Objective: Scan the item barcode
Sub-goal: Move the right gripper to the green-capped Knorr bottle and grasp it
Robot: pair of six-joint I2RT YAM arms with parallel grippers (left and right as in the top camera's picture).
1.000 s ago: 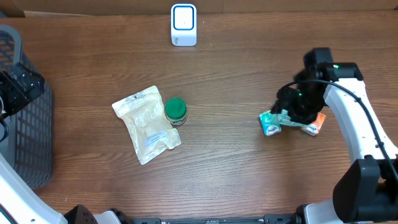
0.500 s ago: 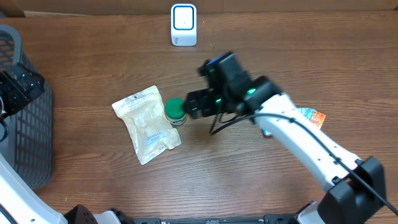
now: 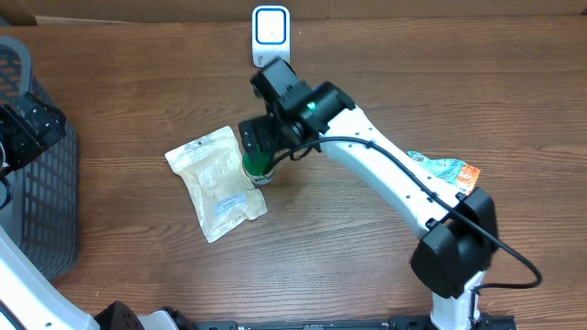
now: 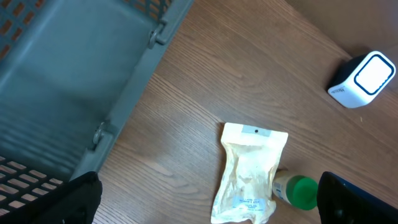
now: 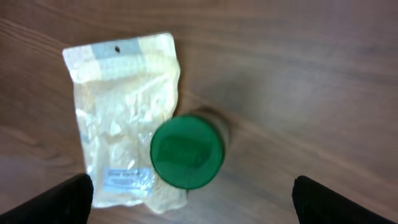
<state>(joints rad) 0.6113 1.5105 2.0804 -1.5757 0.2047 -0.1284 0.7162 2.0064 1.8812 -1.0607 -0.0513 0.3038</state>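
The right gripper moves straight down around the green lid [image 3: 260,167] [image 5: 186,151] next, then closes on the lid.
A white barcode scanner [image 3: 271,35] stands at the table's far edge, also visible in the left wrist view as the scanner [image 4: 364,78]. A small jar with a green lid [image 3: 260,167] stands upright beside a pale plastic pouch [image 3: 215,183]. My right gripper [image 3: 260,147] hovers open directly over the jar; from the wrist, the green lid [image 5: 186,151] lies between the spread fingers of the right gripper [image 5: 193,190], untouched, with the pouch [image 5: 118,118] on its left. My left gripper [image 4: 205,199] is open and empty, above the basket's edge.
A dark mesh basket [image 3: 37,174] fills the left side, with the left arm [image 3: 26,128] over it. A colourful snack packet [image 3: 447,170] lies on the wood at the right, partly under the right arm's link.
The right arm swung from the colourful packet at the right across to above the green-lidded jar, its jaws opening wide. The packet stays on the table. The left arm has not moved.
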